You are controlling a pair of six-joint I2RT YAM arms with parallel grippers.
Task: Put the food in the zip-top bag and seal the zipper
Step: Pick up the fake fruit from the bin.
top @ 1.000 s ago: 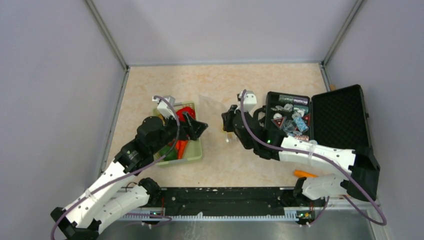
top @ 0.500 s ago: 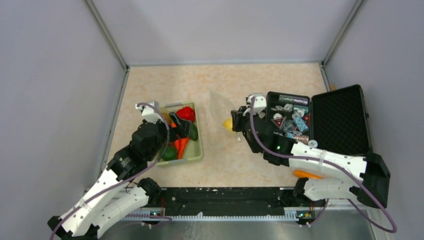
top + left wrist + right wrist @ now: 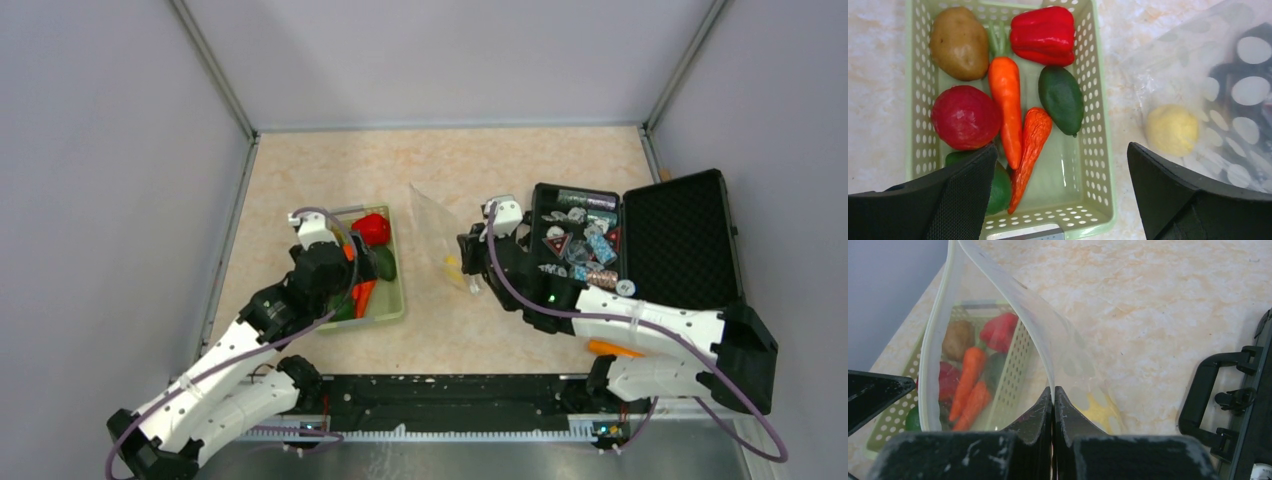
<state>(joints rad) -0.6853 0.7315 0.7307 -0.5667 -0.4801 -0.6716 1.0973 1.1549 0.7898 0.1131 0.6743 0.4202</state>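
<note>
The open left gripper turns down and toward the left in the wrist view around the green piece (image 3: 343, 309) (image 3: 1000, 190) next, since one gripper finger hangs over it.
The pale green basket (image 3: 1100, 165) holds the food: a red pepper (image 3: 1044, 34), two orange carrots (image 3: 1006, 100), a dark green piece (image 3: 1062, 99), a brown potato (image 3: 959, 42), a red round piece (image 3: 964, 116) and a green piece (image 3: 997, 187). My left gripper (image 3: 1060, 200) is open and empty, above the basket. My right gripper (image 3: 1053, 396) is shut on the zipper (image 3: 1013, 295) of the clear dotted zip-top bag (image 3: 440, 235) and holds its mouth open. A yellow piece (image 3: 1172, 129) lies inside the bag; it also shows in the right wrist view (image 3: 1103, 412).
An open black case (image 3: 640, 240) with shiny packets stands at the right, its handle (image 3: 1213, 390) close to my right gripper. An orange piece (image 3: 610, 348) lies by the right arm's base. Grey walls enclose the table.
My left gripper has drawn back from the bag to over the basket, open and empty. The yellow piece is now inside the bag. The right gripper keeps its hold on the bag's edge.
</note>
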